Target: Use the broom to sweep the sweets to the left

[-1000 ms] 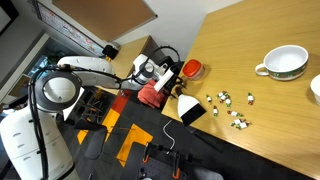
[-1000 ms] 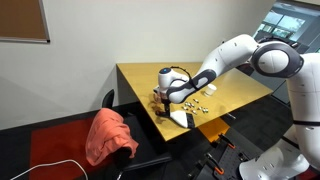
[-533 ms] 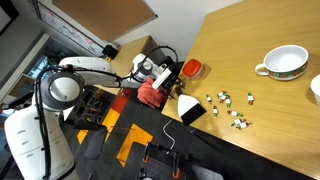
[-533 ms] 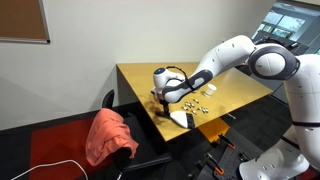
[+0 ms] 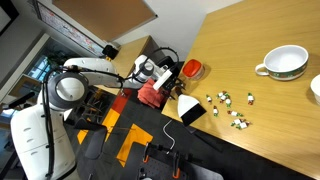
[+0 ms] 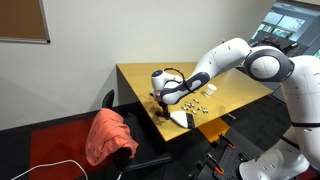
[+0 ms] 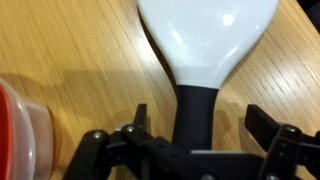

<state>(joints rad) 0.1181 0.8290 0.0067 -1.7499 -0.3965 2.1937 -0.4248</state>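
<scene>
My gripper should next stay low over the broom and close its two fingers on the black handle (image 7: 194,117), because there is already one finger on each side of it.
The broom (image 5: 190,108) lies on the wooden table near its edge, with a white fan-shaped body and a black bristle edge. In the wrist view its white body (image 7: 205,35) fills the top and its black handle runs down between my jaws. My gripper (image 7: 200,120) is open, with one finger on each side of the handle and gaps between. It also shows in both exterior views (image 5: 168,82) (image 6: 163,97). The sweets (image 5: 230,105) lie scattered just beyond the broom, small white-and-green pieces, and also show in an exterior view (image 6: 202,107).
A round red-orange dish (image 5: 192,69) sits close beside the gripper, at the left edge of the wrist view (image 7: 20,130). A white bowl (image 5: 285,62) stands farther along the table. A red cloth (image 6: 110,135) lies on a chair beside the table edge.
The arm's wrist has shifted slightly over the broom handle. The broom and sweets have not moved.
</scene>
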